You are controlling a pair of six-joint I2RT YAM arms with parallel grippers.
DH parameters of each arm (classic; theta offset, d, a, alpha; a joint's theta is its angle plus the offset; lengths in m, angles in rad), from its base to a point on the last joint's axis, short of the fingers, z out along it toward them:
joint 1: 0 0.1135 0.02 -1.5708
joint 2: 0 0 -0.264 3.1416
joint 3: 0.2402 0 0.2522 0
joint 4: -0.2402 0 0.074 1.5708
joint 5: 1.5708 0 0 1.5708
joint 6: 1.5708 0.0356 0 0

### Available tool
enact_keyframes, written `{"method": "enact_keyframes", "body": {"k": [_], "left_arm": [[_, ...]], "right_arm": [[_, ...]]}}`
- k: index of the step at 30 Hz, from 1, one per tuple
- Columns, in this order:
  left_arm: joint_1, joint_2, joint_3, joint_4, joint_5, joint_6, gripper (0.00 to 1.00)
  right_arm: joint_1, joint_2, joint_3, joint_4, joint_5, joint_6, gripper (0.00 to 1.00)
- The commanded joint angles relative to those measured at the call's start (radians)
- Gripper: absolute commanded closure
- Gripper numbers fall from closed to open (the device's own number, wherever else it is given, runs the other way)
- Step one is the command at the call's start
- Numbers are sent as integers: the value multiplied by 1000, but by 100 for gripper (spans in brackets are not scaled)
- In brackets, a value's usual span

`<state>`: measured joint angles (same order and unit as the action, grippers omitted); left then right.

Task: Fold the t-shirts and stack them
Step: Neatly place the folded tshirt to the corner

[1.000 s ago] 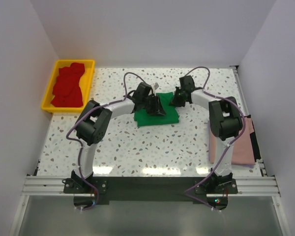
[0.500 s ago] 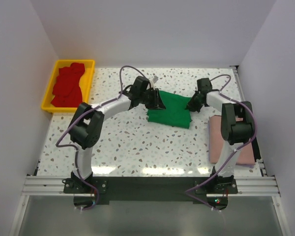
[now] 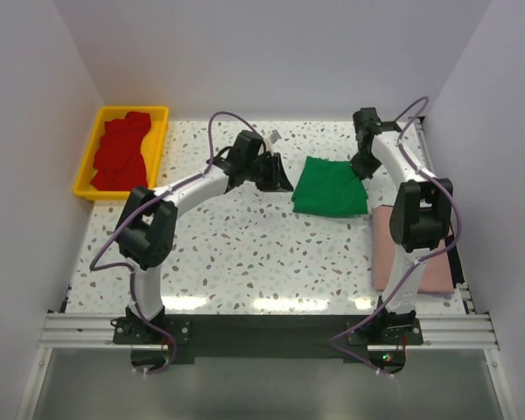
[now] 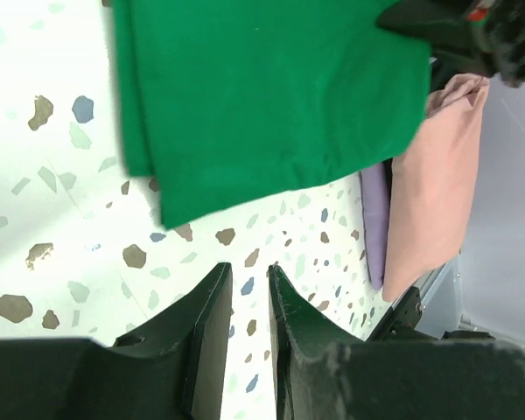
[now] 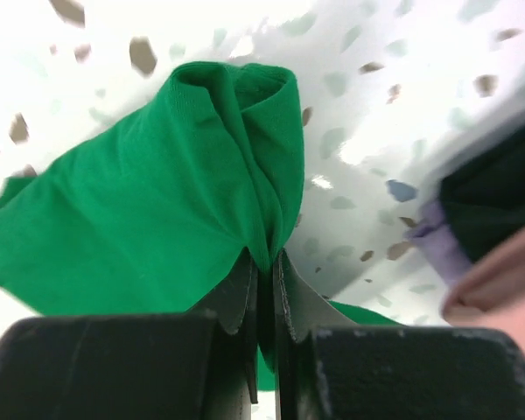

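Note:
Next, my right gripper lifts, moves back and to its right in the top view over the folded pink t-shirt (image 5: 507, 302) with the green one, lowers and releases it.
The bright green t-shirt (image 3: 331, 186) lies folded on the speckled table, right of centre. My right gripper (image 3: 361, 167) is shut on its far right corner; in the right wrist view the cloth (image 5: 157, 210) bunches up between the fingertips (image 5: 264, 262). My left gripper (image 3: 282, 181) hovers just left of the shirt, apart from it, jaws open a little with only table between them (image 4: 249, 284). The green shirt (image 4: 262, 96) lies ahead of it. A dusty pink t-shirt (image 3: 420, 254) lies at the table's right edge. Red t-shirts (image 3: 118, 153) fill the tray.
The yellow tray (image 3: 133, 109) stands at the far left corner. White walls close in the table (image 3: 245, 245) at the back and on both sides. A metal rail (image 3: 262, 328) with both arm bases runs along the near edge.
The green shirt has slid to the right, towards the pink one, pulled by my right gripper. My left gripper, earlier over the shirt's left part, now stands off its left edge.

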<state>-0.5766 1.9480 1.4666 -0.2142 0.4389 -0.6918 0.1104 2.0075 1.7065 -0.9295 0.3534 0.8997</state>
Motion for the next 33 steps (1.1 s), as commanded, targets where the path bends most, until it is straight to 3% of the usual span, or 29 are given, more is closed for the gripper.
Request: {"method": "enact_keyframes", "body": {"k": [1, 9, 20, 33], "left_arm": [[8, -69, 55, -17, 20, 31, 72], [11, -77, 69, -33, 34, 35, 72], [11, -78, 80, -40, 52, 28, 72], [6, -104, 58, -37, 57, 11, 72]], "right_arm": [[-29, 5, 134, -250, 165, 112, 100], [-95, -21, 251, -428, 219, 191, 100], [-218, -171, 225, -486, 210, 174, 100], [-278, -271, 268, -522, 174, 116, 100]]}}
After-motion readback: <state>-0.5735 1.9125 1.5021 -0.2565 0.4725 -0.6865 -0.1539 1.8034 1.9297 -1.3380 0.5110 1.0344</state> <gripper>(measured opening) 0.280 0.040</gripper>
